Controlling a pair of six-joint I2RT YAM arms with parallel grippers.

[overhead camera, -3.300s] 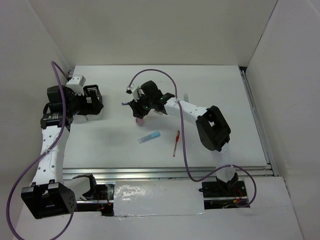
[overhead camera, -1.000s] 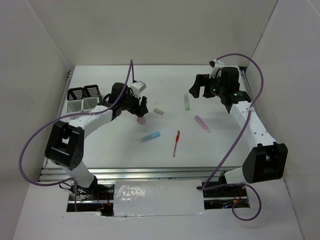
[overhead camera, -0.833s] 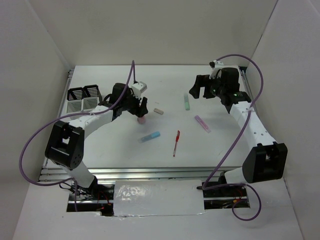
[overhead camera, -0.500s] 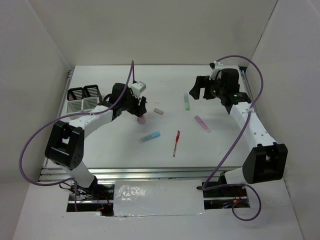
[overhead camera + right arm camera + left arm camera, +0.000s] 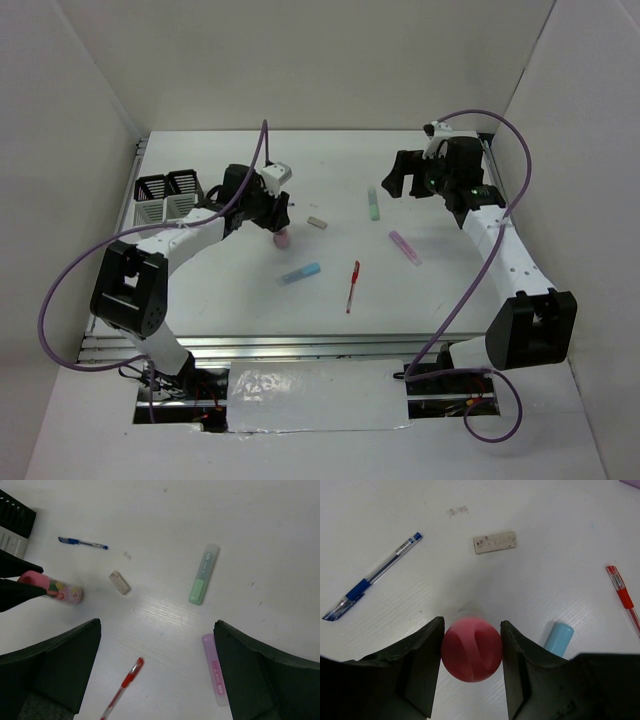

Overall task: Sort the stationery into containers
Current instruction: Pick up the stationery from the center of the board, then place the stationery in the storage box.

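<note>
I will next have my left gripper lift the tube point(image 5: 282, 240) to its left in the top view, clear the raised rim of the wall-side black container that stands there, go down and let go.
A pink-capped tube point(image 5: 282, 240) stands upright on the table, and my left gripper point(image 5: 279, 220) is shut on its round cap point(image 5: 471, 649), fingers against both sides. Beyond it lie the beige eraser point(image 5: 494, 542), the blue pen point(image 5: 372, 577), the light-blue marker point(image 5: 558, 638) and the red pen point(image 5: 622, 597). My right gripper point(image 5: 392, 183) hangs open above the table, with the pale-green marker point(image 5: 203, 575) and the lilac marker point(image 5: 215, 669) below it and nothing between its fingers. The containers point(image 5: 165, 197) stand at the far left.
White walls close in the table on three sides. The left arm stretches from the near left across to the middle. A metal rail runs along the near edge point(image 5: 300, 345).
The left jaws have narrowed onto the pink cap over the last second. The right gripper has opened and moved up and far to the right. The rest of the stationery has not moved.
</note>
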